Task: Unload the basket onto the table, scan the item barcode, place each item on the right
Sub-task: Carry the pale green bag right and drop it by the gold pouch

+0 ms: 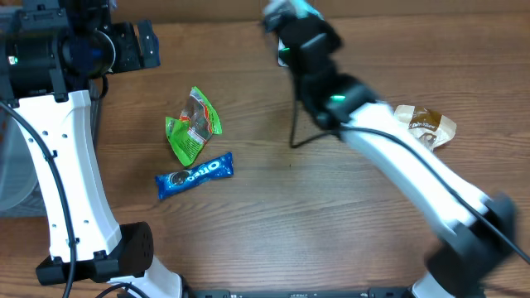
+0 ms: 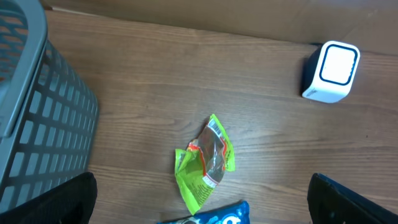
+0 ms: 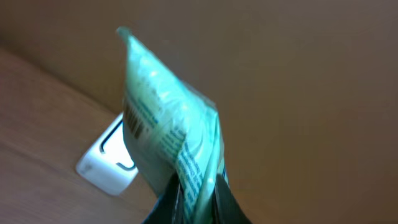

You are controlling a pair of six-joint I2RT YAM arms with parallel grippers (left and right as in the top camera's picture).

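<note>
I need to first swing the snack packet back and down, away from the scanner, to get my right gripper over the brown and white wrapper (image 1: 426,126).
My right gripper (image 3: 198,196) is shut on a pale green and white snack packet (image 3: 165,124) and holds it up in the air. The packet's printed face is tilted over the white barcode scanner (image 3: 109,158) on the table below. In the overhead view the right gripper (image 1: 294,29) sits blurred at the table's far edge, top centre. The scanner (image 2: 333,70) also shows at the upper right of the left wrist view. My left gripper (image 2: 202,205) is open and empty, high above a bright green packet (image 2: 205,162).
A bright green packet (image 1: 193,124) and a blue Oreo pack (image 1: 195,175) lie left of centre. A brown and white wrapper (image 1: 426,124) lies at the right. A grey mesh basket (image 2: 37,124) stands at the left edge. A black cable (image 1: 294,124) runs across the middle.
</note>
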